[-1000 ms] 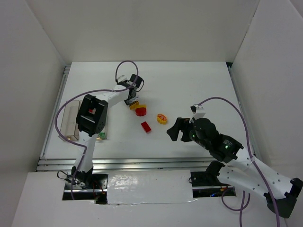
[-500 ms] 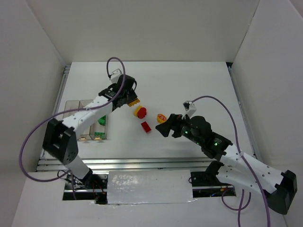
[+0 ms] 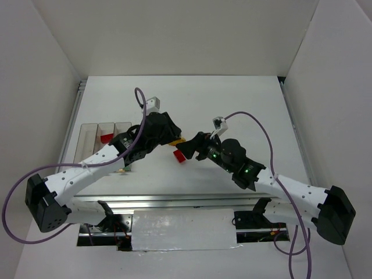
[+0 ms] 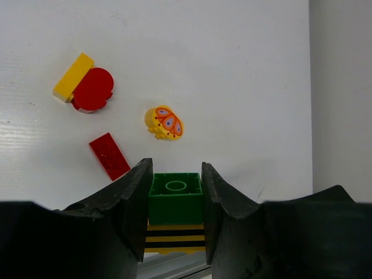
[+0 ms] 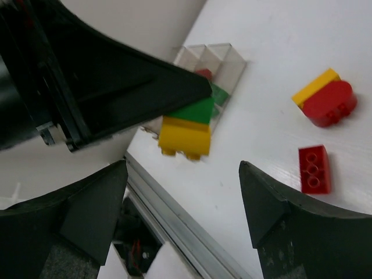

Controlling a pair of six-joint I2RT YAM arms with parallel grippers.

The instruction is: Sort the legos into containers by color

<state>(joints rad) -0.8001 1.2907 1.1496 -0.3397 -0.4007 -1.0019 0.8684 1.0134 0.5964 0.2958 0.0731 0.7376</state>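
My left gripper carries the matching green lego to the left in the top view next, over the container with green pieces below it, then lowers and releases it.
My left gripper [image 4: 174, 192] is shut on a green lego [image 4: 174, 197] stacked on a yellow, black-striped lego [image 4: 174, 238], held above the table; the stack also shows in the right wrist view [image 5: 187, 125]. My right gripper [image 5: 183, 167] is open and empty, right beside the left gripper [image 3: 175, 139] at mid-table. On the table lie a yellow flat lego [image 4: 72, 75] touching a red rounded lego [image 4: 93, 89], a yellow round patterned lego [image 4: 164, 122] and a red flat lego [image 4: 109, 156]. The three clear containers [image 3: 93, 135] stand at the left; one holds a red piece [image 3: 106, 138].
The table's metal front rail [image 5: 174, 215] runs along the table's near edge. White walls enclose the table on three sides. The two arms meet over the middle, and the left arm [image 3: 87, 168] crosses over the near end of the containers.
The left arm has stretched out and its gripper has moved toward the near right. The right gripper has moved left until it is next to the left gripper.
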